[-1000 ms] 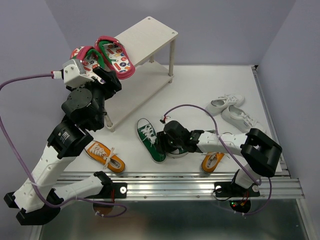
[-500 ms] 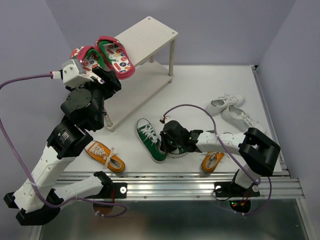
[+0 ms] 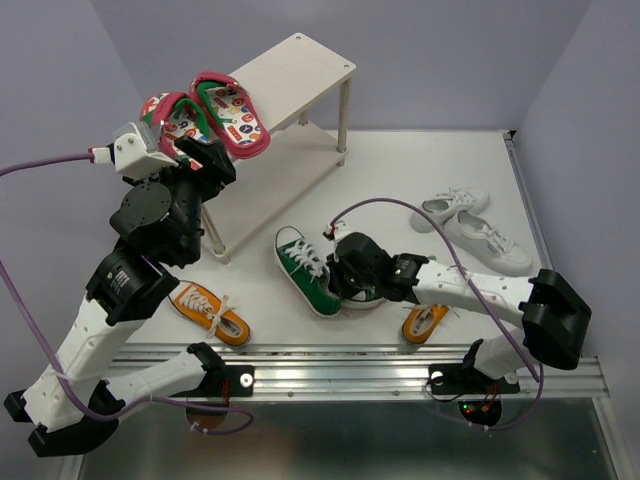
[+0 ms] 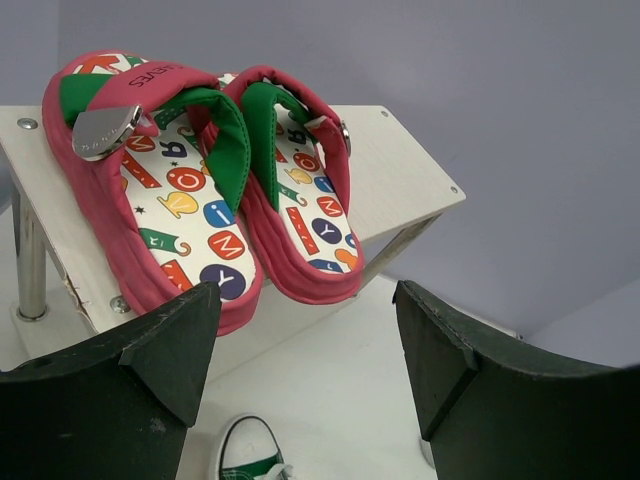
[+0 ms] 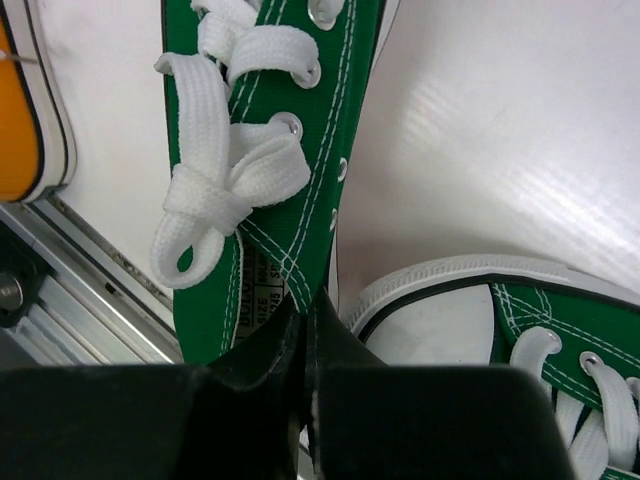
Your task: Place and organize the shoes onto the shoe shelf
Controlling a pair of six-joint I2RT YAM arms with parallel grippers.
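My right gripper next carries the green sneaker outward and left in the top view, onto the shelf's lower board beneath the flip-flops, since it's bare.
The pink-red flip-flops [image 3: 215, 115] lie side by side on the left end of the cream shoe shelf's [image 3: 300, 65] top board; the left wrist view shows them [image 4: 200, 180] close ahead. My left gripper [image 3: 205, 168] [image 4: 305, 370] is open and empty just short of them. My right gripper [image 3: 335, 288] [image 5: 312, 325] is shut on the side wall of one green sneaker [image 3: 305, 268] [image 5: 270, 150] near the table's middle. The other green sneaker [image 3: 368, 298] [image 5: 460, 320] lies partly under that wrist.
One orange sneaker [image 3: 208, 312] lies front left, another [image 3: 425, 322] front right beside the metal rail [image 3: 350, 375]. Two white sneakers [image 3: 450, 208] [image 3: 487, 240] lie at the right. The shelf's lower board [image 3: 285, 170] is bare where it shows.
My right gripper has turned and shifted the green sneaker slightly away from the rail, and its elbow has swung right. My left wrist has drawn back a little to the left.
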